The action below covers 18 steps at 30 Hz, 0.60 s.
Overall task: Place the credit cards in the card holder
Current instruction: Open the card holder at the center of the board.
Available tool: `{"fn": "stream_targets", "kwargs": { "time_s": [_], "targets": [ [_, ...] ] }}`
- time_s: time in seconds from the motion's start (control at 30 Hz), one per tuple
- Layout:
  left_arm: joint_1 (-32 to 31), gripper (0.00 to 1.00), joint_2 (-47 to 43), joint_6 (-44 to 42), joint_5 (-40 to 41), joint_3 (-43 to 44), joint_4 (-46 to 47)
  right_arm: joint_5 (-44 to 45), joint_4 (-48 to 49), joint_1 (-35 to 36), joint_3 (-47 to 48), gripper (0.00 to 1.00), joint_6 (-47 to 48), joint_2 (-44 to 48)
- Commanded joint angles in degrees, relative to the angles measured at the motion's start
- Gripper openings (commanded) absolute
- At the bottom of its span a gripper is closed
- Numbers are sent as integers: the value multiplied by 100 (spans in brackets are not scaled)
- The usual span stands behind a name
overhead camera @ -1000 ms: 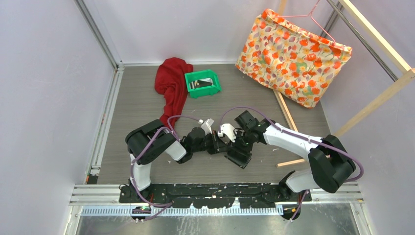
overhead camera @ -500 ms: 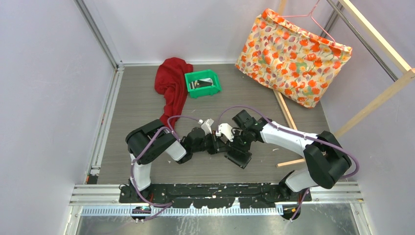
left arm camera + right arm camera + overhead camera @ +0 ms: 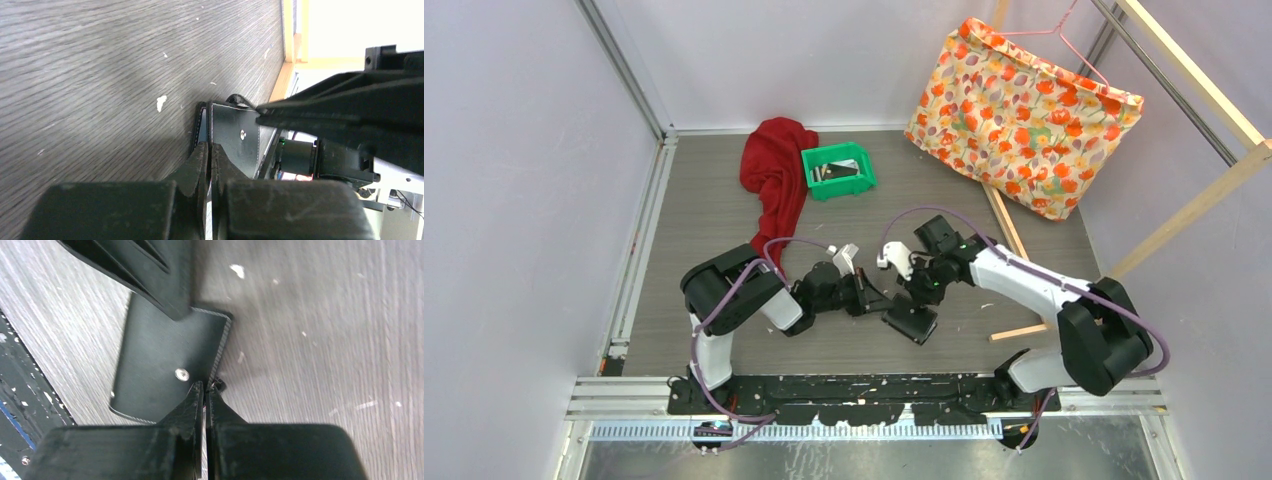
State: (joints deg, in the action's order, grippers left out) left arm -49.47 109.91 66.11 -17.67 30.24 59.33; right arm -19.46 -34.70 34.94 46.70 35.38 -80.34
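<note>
My right gripper next draws the folded card holder open to its right in the top view, lowers its edge and releases where bare table lies.
The card holder (image 3: 911, 322) is a small black wallet lying on the grey table between the two arms. In the left wrist view my left gripper (image 3: 210, 146) is shut on the near edge of one of its leaves (image 3: 235, 137), which carries a metal snap. In the right wrist view my right gripper (image 3: 205, 387) is shut on the edge of the card holder (image 3: 160, 365) beside the snap. In the top view the left gripper (image 3: 876, 300) and the right gripper (image 3: 914, 293) meet over it. No credit card shows clearly; small pale and dark flat pieces lie in the green bin (image 3: 839, 170).
A red cloth (image 3: 774, 175) lies at the back, left of the green bin. A flowered fabric hangs from a pink hanger at the back right. A wooden frame (image 3: 1014, 245) runs along the right side. Walls close the left and back.
The right wrist has shifted a little toward the back and right. The left gripper and the card holder stay in about the same place.
</note>
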Motion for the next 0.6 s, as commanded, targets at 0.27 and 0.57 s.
{"fn": "stream_targets", "kwargs": {
  "time_s": [0.27,0.57],
  "targets": [
    [187,0,-229,-1567,-271,300,-319,-458,30,-1796,538,1,-486,-7],
    [766,0,-813,-4378,-1279,1020,-1158,-764,405,-2548,1474,1,-1425,-527]
  ]
}}
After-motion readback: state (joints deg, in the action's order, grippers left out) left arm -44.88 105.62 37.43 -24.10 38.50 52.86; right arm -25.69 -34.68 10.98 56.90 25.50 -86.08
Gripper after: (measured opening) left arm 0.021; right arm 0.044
